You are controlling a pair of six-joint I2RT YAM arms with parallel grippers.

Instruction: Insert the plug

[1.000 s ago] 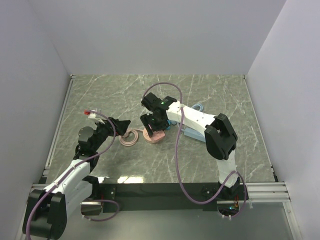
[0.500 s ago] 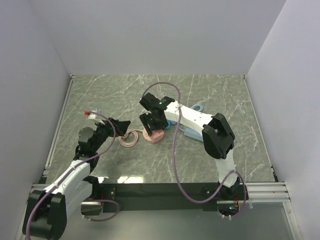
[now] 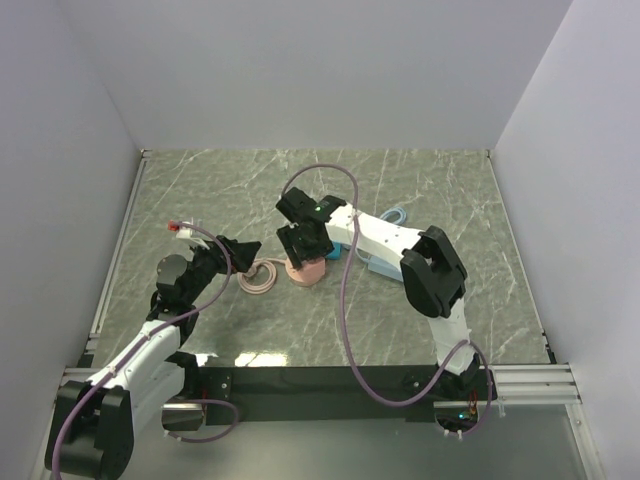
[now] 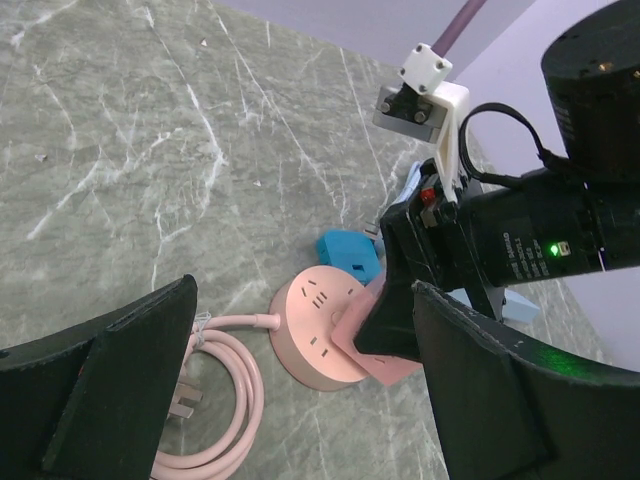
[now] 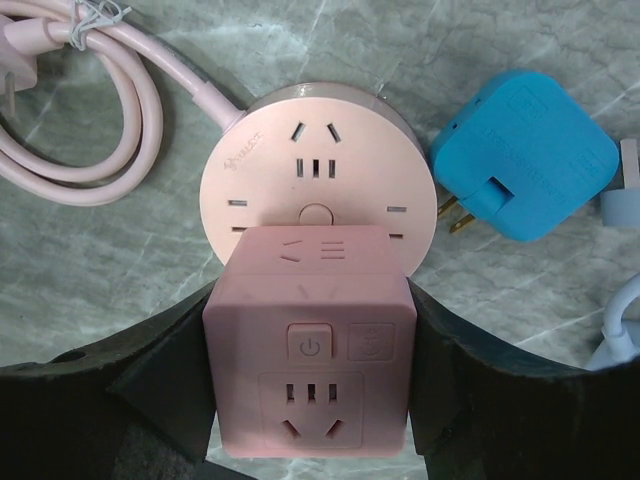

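Note:
The right gripper needs to move back, tilt upright and let go of the pink cube at the disc's near edge (image 3: 307,275) next, because that edge is under the cube.
The plug (image 5: 525,155) is a small bright blue block with two brass prongs; it lies free on the table just right of a round pink socket disc (image 5: 315,170). It also shows in the left wrist view as the plug (image 4: 350,255) behind the disc (image 4: 310,325). My right gripper (image 5: 310,385) is shut on a pink cube (image 5: 310,340), held low over the disc's near edge. From above, the right gripper (image 3: 305,243) hangs over the disc (image 3: 305,271). My left gripper (image 4: 305,290) stands wide open and empty, left of the disc, as does the left gripper (image 3: 243,250) seen from above.
A coiled pink cord (image 5: 90,130) with its own plug lies left of the disc, under my left gripper's reach (image 4: 225,400). A pale-blue power strip (image 3: 380,266) and its pale cord (image 5: 620,335) lie to the right. Grey walls enclose the marble table (image 3: 450,200).
My right arm has shifted slightly left with the pink cube still in its grip. The left arm has not moved.

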